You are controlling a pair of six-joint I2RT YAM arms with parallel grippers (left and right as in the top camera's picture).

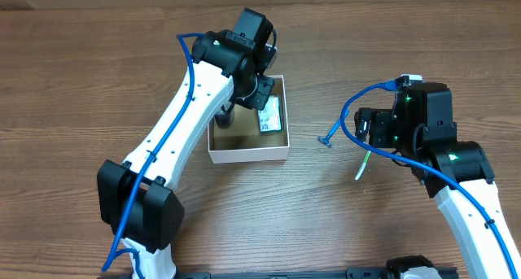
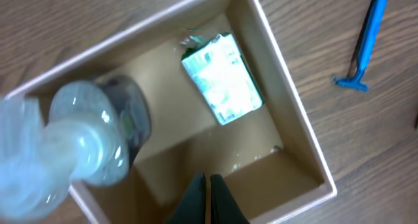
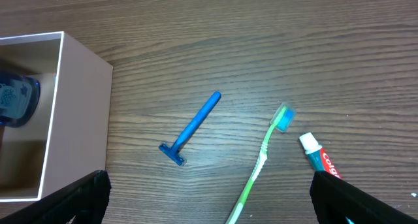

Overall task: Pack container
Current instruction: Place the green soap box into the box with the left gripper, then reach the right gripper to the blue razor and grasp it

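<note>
My right gripper will next move toward the box while turning, and go down onto the blue handle [image 1: 336, 126] [image 3: 195, 124], because the razor lies slanted to my open fingertips.
The container [image 1: 248, 155] is a white-walled square box, brown inside, left of centre. It holds a green and white packet [image 2: 222, 77] lying flat and a dark bottle with a clear cap [image 2: 98, 139] in its left part. My left gripper [image 2: 209, 185] is shut and empty, hovering over the box interior [image 1: 256, 100]. My right gripper [image 3: 215, 204] is open wide and empty over the table right of the box [image 1: 366, 128]. Below it lie a blue razor [image 3: 192, 129], a green toothbrush [image 3: 261, 162] and a toothpaste tube [image 3: 320, 159].
The razor [image 1: 327, 141] lies on the wooden table between the box and my right gripper. The toothbrush [image 1: 361, 167] lies just right of it. The container's white wall [image 3: 81, 113] stands at the left of the right wrist view.
</note>
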